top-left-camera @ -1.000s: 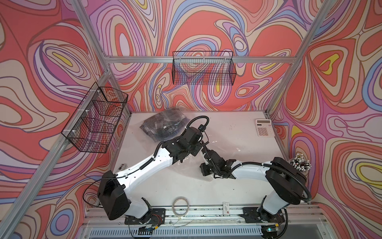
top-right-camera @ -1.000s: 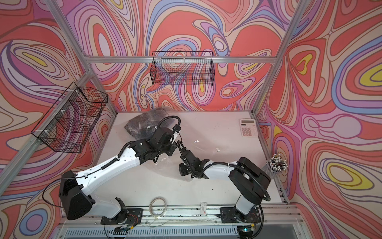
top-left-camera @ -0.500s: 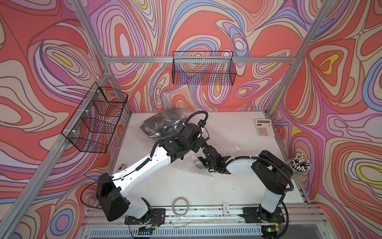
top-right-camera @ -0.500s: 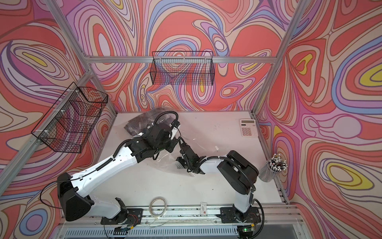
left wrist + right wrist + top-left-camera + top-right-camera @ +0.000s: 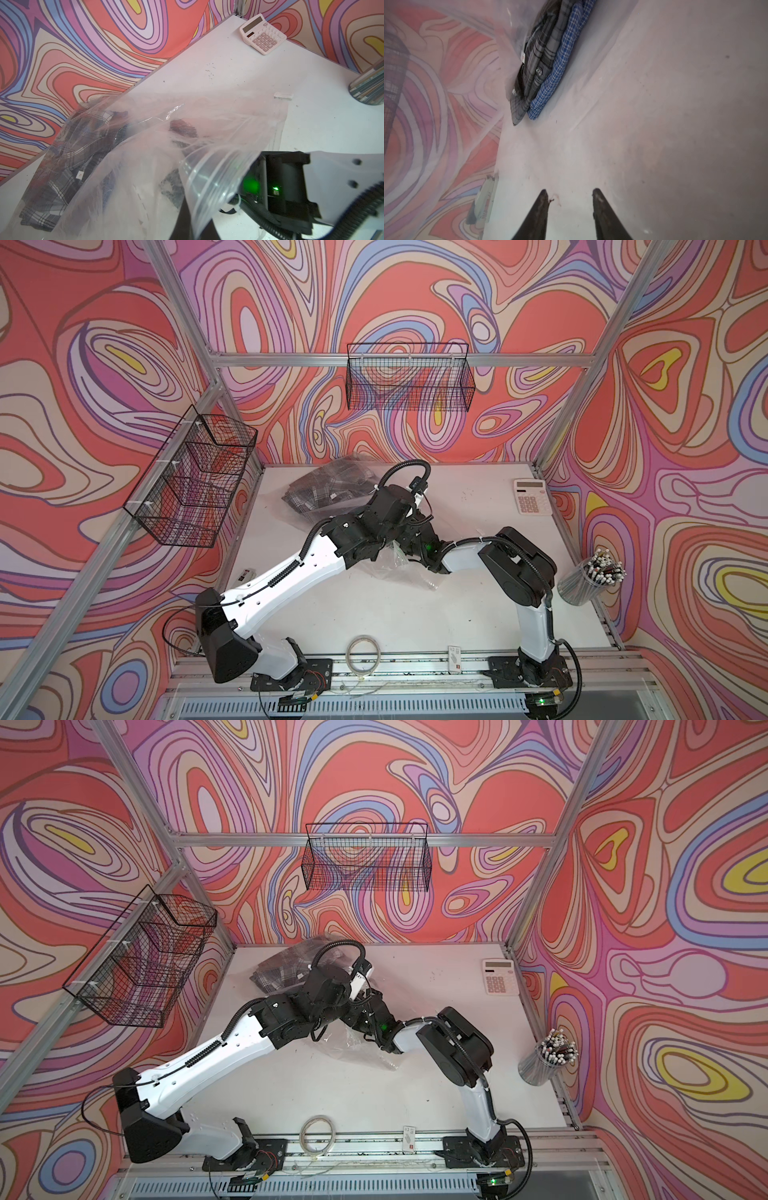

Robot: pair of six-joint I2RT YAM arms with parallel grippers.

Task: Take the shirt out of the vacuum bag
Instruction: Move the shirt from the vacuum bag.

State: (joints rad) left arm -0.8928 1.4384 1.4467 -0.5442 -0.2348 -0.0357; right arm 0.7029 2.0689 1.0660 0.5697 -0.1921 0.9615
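The left gripper pulls the bag's zip edge toward the white forearm [image 5: 462, 556] [image 5: 340, 176] beside that gripper next and lets go, because my right gripper sits inside the bag's opening.
The clear vacuum bag [image 5: 207, 128] lies crumpled on the white table [image 5: 478, 614]; in both top views its plastic [image 5: 399, 568] [image 5: 353, 1044] shows under the two wrists. My left gripper [image 5: 194, 230] is shut on the bag's zip-seal edge [image 5: 209, 182] and holds the mouth up. My right gripper [image 5: 569, 192] is inside the mouth, open, with nothing between its fingers. It points at a folded dark grey plaid shirt [image 5: 537, 62] stacked on blue checked cloth [image 5: 560, 68] deep in the bag. The plaid shirt [image 5: 320, 489] [image 5: 282, 969] sits by the back wall.
A pink calculator [image 5: 532, 496] lies at the back right. A cup of pens [image 5: 590, 576] stands at the right edge. A tape roll [image 5: 363, 655] and a small card [image 5: 454, 657] lie at the front. Wire baskets [image 5: 409, 377] [image 5: 195, 477] hang on the walls.
My right arm has reached to the left and farther back, into the bag's mouth, and its jaws have spread wider. My left gripper keeps its hold on the bag's edge.
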